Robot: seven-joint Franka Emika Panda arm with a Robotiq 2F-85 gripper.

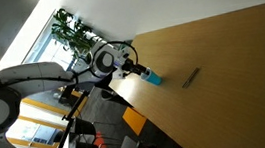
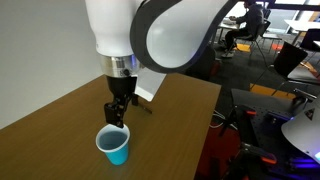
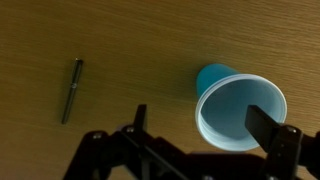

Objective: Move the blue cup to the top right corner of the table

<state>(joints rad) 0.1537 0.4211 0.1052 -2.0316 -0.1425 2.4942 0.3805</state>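
Note:
I should next lower my gripper until its open fingers are on both sides of the cup's rim facing the pen-like object [image 2: 121, 127] [image 3: 199, 110] and then close them, because that side of the cup is below my gripper, between its fingers.
The blue cup [image 2: 115, 146] stands upright on the light-brown wooden table [image 2: 50, 135], near its edge. It shows in both exterior views [image 1: 153, 79] and in the wrist view [image 3: 238, 108], where I look down into its opening. My gripper [image 2: 117, 112] hangs just above the cup, also seen in an exterior view [image 1: 137, 69]. In the wrist view the gripper [image 3: 201, 118] is open and empty. One finger is over the cup's opening and the other is outside its wall, so the fingers straddle one side of the rim.
A thin dark pen-like object [image 3: 72, 90] lies on the table [image 1: 232, 63] a short way from the cup, also in an exterior view [image 1: 190, 76]. A table edge [image 2: 205, 120] runs close by the cup. Office chairs and a plant [image 1: 72, 30] stand beyond.

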